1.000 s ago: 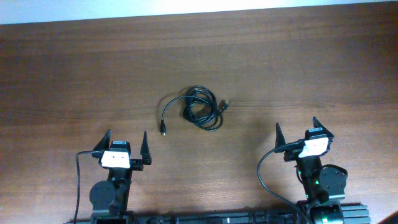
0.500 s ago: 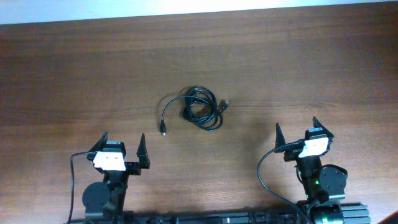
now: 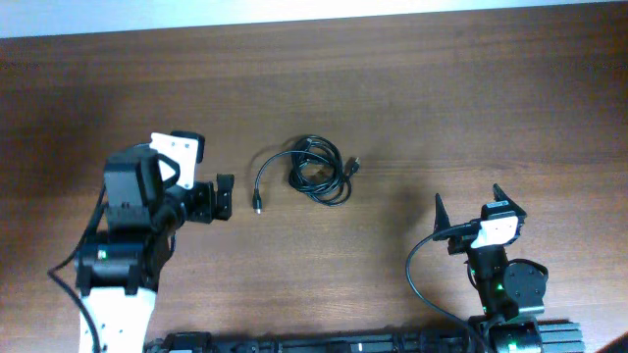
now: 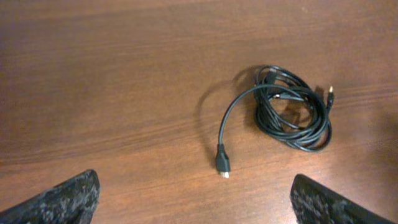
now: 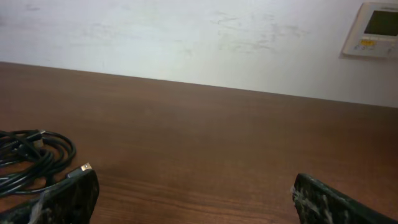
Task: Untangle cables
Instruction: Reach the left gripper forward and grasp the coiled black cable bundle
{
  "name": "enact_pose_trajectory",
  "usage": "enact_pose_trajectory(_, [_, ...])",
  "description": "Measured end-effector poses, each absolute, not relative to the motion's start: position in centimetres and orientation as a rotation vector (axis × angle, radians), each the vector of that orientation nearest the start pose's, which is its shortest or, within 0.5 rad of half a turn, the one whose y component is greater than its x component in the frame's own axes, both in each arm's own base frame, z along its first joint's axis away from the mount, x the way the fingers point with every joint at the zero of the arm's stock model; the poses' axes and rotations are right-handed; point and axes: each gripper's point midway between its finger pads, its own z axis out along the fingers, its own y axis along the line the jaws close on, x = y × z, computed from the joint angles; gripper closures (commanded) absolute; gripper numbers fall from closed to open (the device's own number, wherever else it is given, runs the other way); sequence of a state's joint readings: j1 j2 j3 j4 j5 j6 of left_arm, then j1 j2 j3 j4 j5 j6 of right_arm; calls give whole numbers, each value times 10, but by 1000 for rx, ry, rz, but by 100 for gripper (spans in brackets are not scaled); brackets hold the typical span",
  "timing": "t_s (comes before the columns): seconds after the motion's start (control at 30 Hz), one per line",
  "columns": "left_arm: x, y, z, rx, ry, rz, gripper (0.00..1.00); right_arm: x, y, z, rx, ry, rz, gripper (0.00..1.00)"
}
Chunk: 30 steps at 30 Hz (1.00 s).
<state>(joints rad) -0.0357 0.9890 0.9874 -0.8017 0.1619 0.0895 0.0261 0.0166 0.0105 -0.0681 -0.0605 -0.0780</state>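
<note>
My left gripper will next pass the free plug and go down onto the bunched plug-side parts of the coil [image 4: 273,99], to its right and slightly further up in the overhead view.
A thin black cable [image 3: 316,167] lies on the wooden table [image 3: 442,88] in a loose tangled coil near the middle. One free end curves left and ends in a small plug [image 3: 257,207]. Another plug [image 3: 356,163] sticks out at the coil's right. My left gripper [image 3: 225,197] is open and empty, just left of the free plug and pointing toward it. In the left wrist view the coil [image 4: 273,99] and plug [image 4: 223,165] lie ahead of the open fingers [image 4: 196,208]. My right gripper [image 3: 468,202] is open and empty at the front right. Its wrist view [image 5: 196,199] shows the coil [image 5: 28,155] at far left.
Bare brown wood surrounds the cable on all sides. A pale wall [image 5: 186,37] with a white control panel [image 5: 373,28] stands beyond the table's far edge. The thick black arm wire [image 3: 417,275] loops by the right arm's base.
My left arm has risen from its rest at the front edge and swung forward, bringing its open gripper close to the cable's free plug. The right arm and the cable have not moved.
</note>
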Motion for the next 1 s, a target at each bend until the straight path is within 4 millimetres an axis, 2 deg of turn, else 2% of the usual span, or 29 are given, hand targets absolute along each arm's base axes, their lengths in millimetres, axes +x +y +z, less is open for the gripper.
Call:
enact_pose_trajectory(0.03, [294,-43,216,237,2407,-204,1,246,17,158,-131,1640,10,2])
enact_pose_trajectory(0.13, [297,-52,213,262,2516,-266,1,246,17,158,-132,1640,10,2])
enact_pose_trajectory(0.23, [308,-77,216,362,2615,-317,1,246,17,158,-132,1640,10,1])
enact_pose_trajectory(0.27, [316,-92,207,429,2652,-335,1,246,17,158,-131,1640,10,1])
enact_pose_trajectory(0.37, [320,-118,176,538,2741,-361,1,246,17,158,-132,1640,10,2])
enact_pose_trajectory(0.43, [319,-127,162,577,2780,-368,1,246,17,158,-132,1640,10,1])
enact_pose_trajectory(0.47, [318,-130,155,593,2803,-370,1,246,17,158,-132,1640,10,2])
enact_pose_trajectory(0.53, [315,-132,151,598,2823,-384,1,246,17,158,-131,1640,11,1])
enact_pose_trajectory(0.7, [314,-153,159,614,2775,-563,1,246,17,158,-131,1640,10,2])
enact_pose_trajectory(0.87, [329,-158,162,444,2766,-550,1,246,17,158,-131,1640,10,1])
enact_pose_trajectory(1.0, [334,-156,134,378,2858,-525,1,246,17,158,-131,1640,10,2])
